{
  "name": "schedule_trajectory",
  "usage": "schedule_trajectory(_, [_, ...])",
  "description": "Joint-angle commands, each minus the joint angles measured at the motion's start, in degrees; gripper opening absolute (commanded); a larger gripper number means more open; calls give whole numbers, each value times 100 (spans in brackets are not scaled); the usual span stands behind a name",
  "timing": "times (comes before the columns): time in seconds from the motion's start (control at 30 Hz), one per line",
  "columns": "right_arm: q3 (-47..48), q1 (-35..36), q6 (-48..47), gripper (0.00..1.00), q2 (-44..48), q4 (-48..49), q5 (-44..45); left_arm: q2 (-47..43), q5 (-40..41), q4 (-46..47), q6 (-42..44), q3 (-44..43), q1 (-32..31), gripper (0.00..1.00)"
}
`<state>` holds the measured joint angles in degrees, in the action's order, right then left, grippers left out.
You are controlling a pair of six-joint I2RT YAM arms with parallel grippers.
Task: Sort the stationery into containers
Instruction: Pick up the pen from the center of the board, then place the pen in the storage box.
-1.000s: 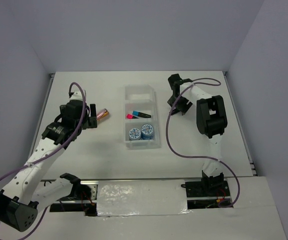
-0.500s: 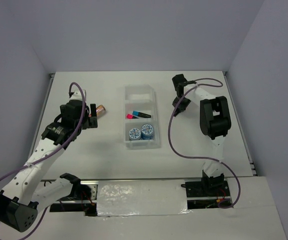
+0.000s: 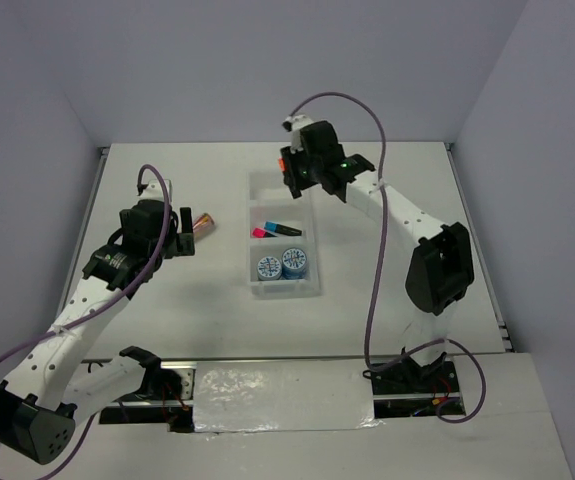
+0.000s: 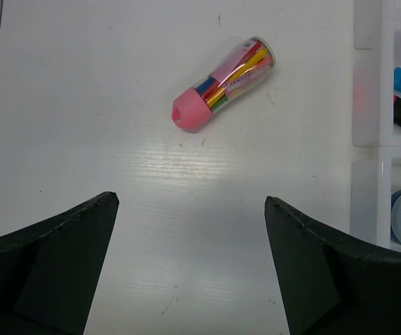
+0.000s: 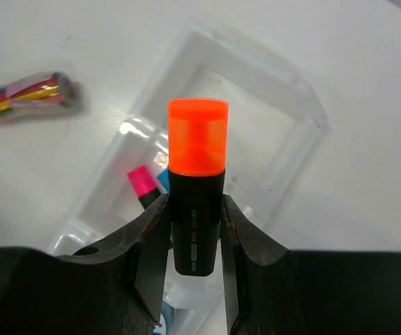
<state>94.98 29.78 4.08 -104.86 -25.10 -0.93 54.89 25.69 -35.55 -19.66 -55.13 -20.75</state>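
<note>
The robot's right gripper needs to move back and down and release the marker in the middle compartment (image 5: 128, 202), because similar markers are already in there.
My right gripper (image 5: 194, 202) is shut on a black marker with an orange cap (image 5: 197, 181), held cap outward over the far end of the clear tray (image 5: 312, 112). From above, that gripper (image 3: 289, 172) hangs over the tray's far compartment (image 3: 279, 192). The middle compartment holds a pink-capped marker (image 5: 141, 183) and a blue-capped one (image 3: 289, 229). Two blue-and-white tubs (image 3: 281, 265) sit in the near compartment. The pink tube (image 4: 222, 84) lies on the table left of the tray, just ahead of my open left gripper (image 4: 191, 200), which holds nothing.
A purple cable (image 3: 347, 100) arcs high off the right arm above the tray's far end. The tray's left wall (image 4: 367, 132) runs along the right side of the left wrist view. Enclosure walls border the table on the left, back and right.
The right arm has swung from the table right of the tray to above the tray's far end, its gripper now shut on the orange-capped marker. The left arm has stayed put.
</note>
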Motion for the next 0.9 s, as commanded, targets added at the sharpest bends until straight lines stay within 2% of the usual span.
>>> schedule_trajectory(0.0, [485,439,-2004,20,-280,-495,-391,-93,94,180,-3,-41,19,99])
schedule_trajectory(0.13, [600,678,-2884,20,-377,-566,-118,-14,111,189,-20,-41,19,99])
schedule_trajectory(0.27, [1021,836,-3518,12,-684,-1092,-3,21,252,154,-56,-59,19,99])
schedule_trajectory(0.4, [1260,907,-3826,14,-992,-1567,-337,-5,392,119,-90,-68,27,99])
schedule_trajectory(0.6, [865,986,-3765,21,-975,-1384,-312,83,542,57,-170,-103,54,99])
schedule_trajectory(0.63, [847,986,-3739,32,-966,-1383,-294,83,551,48,-178,-103,63,99])
schedule_trajectory(0.73, [820,986,-3651,51,-958,-1366,-258,83,542,48,-178,-94,80,99])
schedule_trajectory(0.83, [759,986,-3598,83,-896,-1287,-285,83,533,57,-187,-94,89,99])
schedule_trajectory(0.87, [759,986,-3589,84,-887,-1278,-311,83,551,48,-187,-94,98,99])
